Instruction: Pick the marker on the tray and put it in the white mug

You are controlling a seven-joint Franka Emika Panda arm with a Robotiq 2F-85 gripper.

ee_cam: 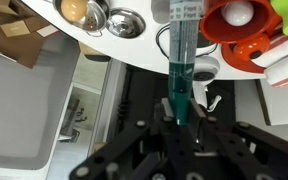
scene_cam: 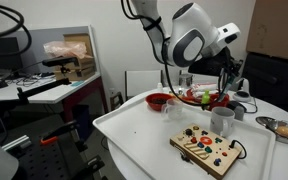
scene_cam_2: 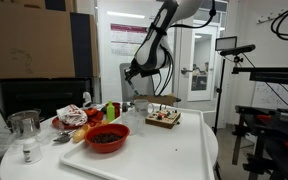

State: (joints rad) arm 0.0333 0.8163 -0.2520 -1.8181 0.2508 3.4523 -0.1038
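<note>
I next need to lower my gripper toward the white mug, and then I need to bring the marker's pale far end over the mug's rim.
My gripper is shut on the marker, a slim teal stick with a pale far end that points away from the jaws. In both exterior views the gripper hangs raised over the far side of the table, past the edge of the large white tray. The white mug stands on the tray next to the wooden board, below and close to the gripper. The marker can be seen in the gripper's jaws in both exterior views.
A wooden button board lies on the tray. A red bowl, a shorter cream cup and toy food stand nearby. Metal bowls sit at the table edge. A clear cup stands on the tray, next to the red bowl.
</note>
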